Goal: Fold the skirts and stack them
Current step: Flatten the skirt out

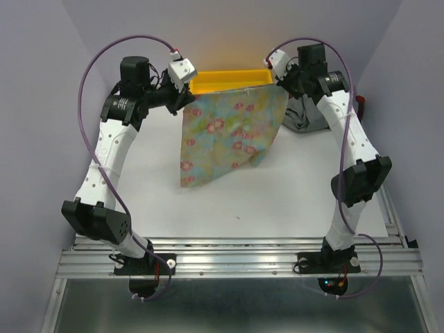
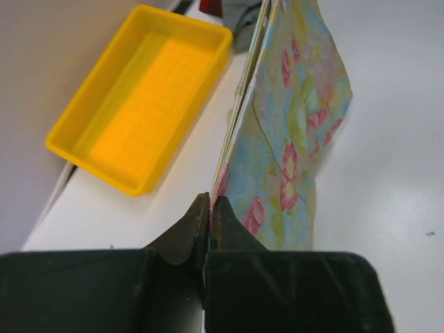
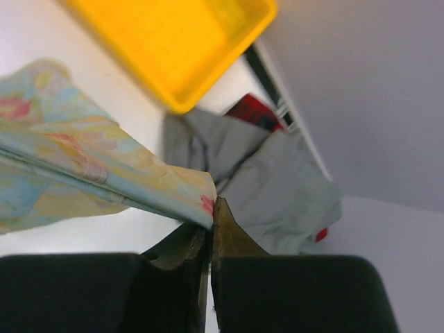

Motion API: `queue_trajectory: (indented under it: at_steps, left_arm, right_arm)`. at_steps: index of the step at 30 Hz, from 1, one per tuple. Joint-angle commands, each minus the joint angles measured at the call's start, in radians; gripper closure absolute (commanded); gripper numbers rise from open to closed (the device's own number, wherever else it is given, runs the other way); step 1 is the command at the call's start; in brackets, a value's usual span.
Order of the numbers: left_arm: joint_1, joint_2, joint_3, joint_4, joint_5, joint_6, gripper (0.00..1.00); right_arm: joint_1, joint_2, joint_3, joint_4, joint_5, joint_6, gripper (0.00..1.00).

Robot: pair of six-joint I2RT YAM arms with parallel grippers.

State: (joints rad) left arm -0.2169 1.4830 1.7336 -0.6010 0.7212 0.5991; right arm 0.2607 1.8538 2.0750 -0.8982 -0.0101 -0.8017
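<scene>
Next I need to draw my left gripper back and down to the tabletop, well short of the metal bar [image 1: 208, 227], spreading the hanging skirt.
The pastel floral skirt [image 1: 232, 135] hangs stretched between both grippers above the back of the table, its lower edge draping toward the white surface. My left gripper [image 1: 189, 94] is shut on its left top corner, seen in the left wrist view [image 2: 210, 202] with the floral skirt [image 2: 295, 125] hanging beyond. My right gripper [image 1: 281, 82] is shut on the right top corner; the right wrist view [image 3: 211, 208] shows the floral skirt [image 3: 90, 170] pinched there. The grey skirt [image 1: 305, 116] lies crumpled at the back right, also in the right wrist view [image 3: 277, 187], with the red plaid skirt [image 3: 253, 111] partly under it.
A yellow plastic tray [image 1: 225, 80] stands at the back centre behind the hanging skirt, and shows in the left wrist view [image 2: 139, 97] and the right wrist view [image 3: 173, 41]. Purple-grey walls close in the back and sides. The table's near edge has a metal rail [image 1: 236, 260].
</scene>
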Motion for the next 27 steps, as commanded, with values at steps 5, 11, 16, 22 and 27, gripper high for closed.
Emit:
queue_trajectory:
  at_steps: [5, 11, 16, 22, 27]
  left_arm:
    - [0.065, -0.023, 0.144, 0.190, -0.232, -0.157, 1.00]
    - [0.065, -0.157, -0.014, 0.126, -0.059, -0.021, 1.00]
    - [0.065, -0.227, -0.065, 0.086, -0.048, -0.016, 1.00]
    - [0.065, -0.228, -0.048, 0.092, -0.046, -0.084, 1.00]
    - [0.067, -0.146, -0.020, 0.090, -0.117, -0.142, 1.00]
  right_arm:
    - [-0.064, 0.030, 0.206, 0.250, 0.348, -0.002, 0.99]
    - [-0.064, -0.165, -0.096, 0.280, 0.358, -0.097, 0.99]
    - [-0.064, -0.264, -0.197, 0.269, 0.398, -0.123, 0.99]
    - [-0.064, -0.223, -0.078, 0.220, 0.429, -0.126, 0.99]
    - [-0.064, -0.144, -0.058, 0.223, 0.426, -0.131, 0.99]
